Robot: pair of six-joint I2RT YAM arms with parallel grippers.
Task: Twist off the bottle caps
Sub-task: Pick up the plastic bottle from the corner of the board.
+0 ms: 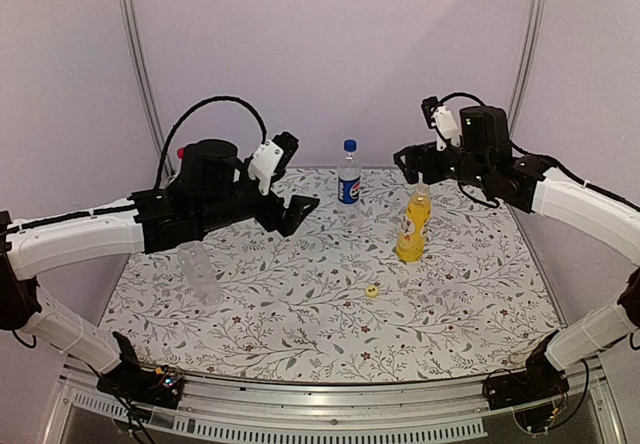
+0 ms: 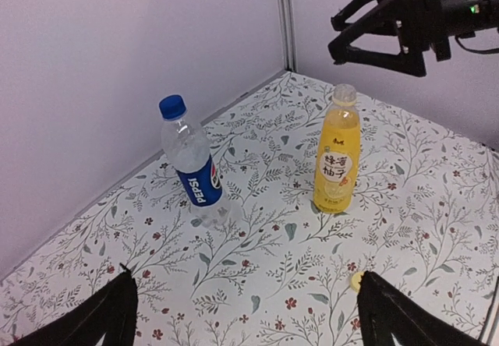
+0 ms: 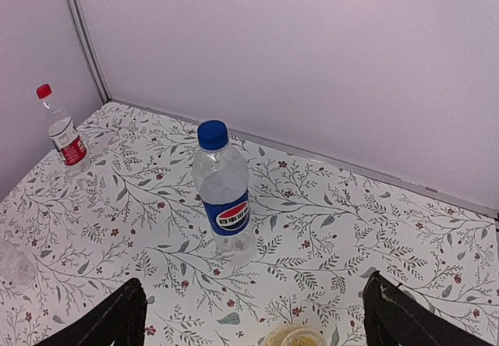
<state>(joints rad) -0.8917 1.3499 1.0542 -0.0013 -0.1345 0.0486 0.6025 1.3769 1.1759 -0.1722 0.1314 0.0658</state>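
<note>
The yellow bottle is already uncapped, so I should next move my right gripper outward and across onto the blue cap (image 1: 350, 145) (image 3: 212, 135) to its left in the top view.
The yellow-liquid bottle (image 1: 413, 226) stands upright at centre right with no cap on; its open mouth shows in the right wrist view (image 3: 295, 337). A small yellow cap (image 1: 371, 290) lies on the table in front of it. The blue-label bottle (image 1: 349, 176) stands at the back with its blue cap on. The plain clear bottle (image 1: 200, 272) stands under my left arm. The red-white label bottle (image 3: 62, 132) stands at the back left, mostly hidden in the top view. My right gripper (image 1: 410, 159) is open and empty just above the yellow bottle. My left gripper (image 1: 297, 176) is open and empty, raised left of the blue-label bottle.
The floral table cover (image 1: 300, 314) ends at walls on the back and both sides. A metal rail (image 1: 330, 404) runs along the near edge. The left arm hangs over the left half of the table.
</note>
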